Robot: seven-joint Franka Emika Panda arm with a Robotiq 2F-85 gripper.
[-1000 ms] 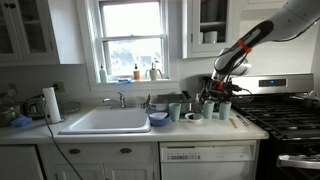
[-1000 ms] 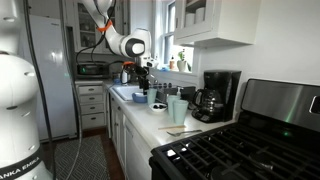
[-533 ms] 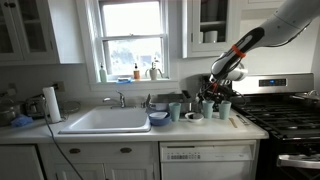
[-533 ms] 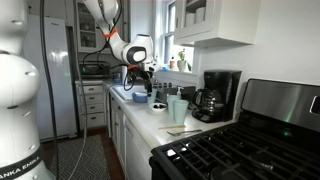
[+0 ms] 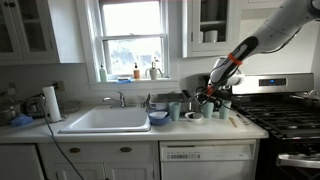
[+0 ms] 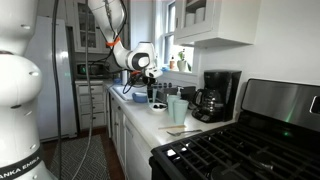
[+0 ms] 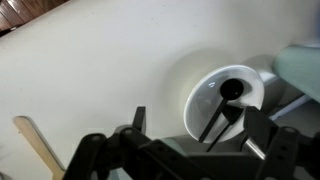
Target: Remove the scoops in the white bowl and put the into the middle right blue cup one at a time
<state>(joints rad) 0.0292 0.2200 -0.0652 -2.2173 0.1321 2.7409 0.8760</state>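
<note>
I need to lower my gripper to the right in the wrist view next and turn it to line up with the round-headed scoop's slanted handle [image 7: 212, 123], which is below my gripper toward that side.
In the wrist view the white bowl [image 7: 205, 95] sits on the pale counter with black scoops [image 7: 230, 90] lying in it, their handles pointing toward the camera. My gripper [image 7: 198, 128] is open and empty, one finger on each side, just above the bowl's near edge. In both exterior views the gripper [image 5: 205, 98] [image 6: 152, 92] hangs over the white bowl [image 5: 193, 116] among the pale blue cups [image 5: 224, 110]. One pale blue cup [image 7: 302, 62] shows at the right edge of the wrist view.
A darker blue bowl [image 5: 158, 119] and another cup [image 5: 175, 111] stand beside the sink [image 5: 105, 121]. A wooden stick [image 7: 38, 146] lies on the counter. A coffee maker [image 6: 218, 95] and the stove [image 6: 250, 150] are to one side.
The arm has lowered and shifted toward the white bowl; the gripper is now closer to the counter, still open.
</note>
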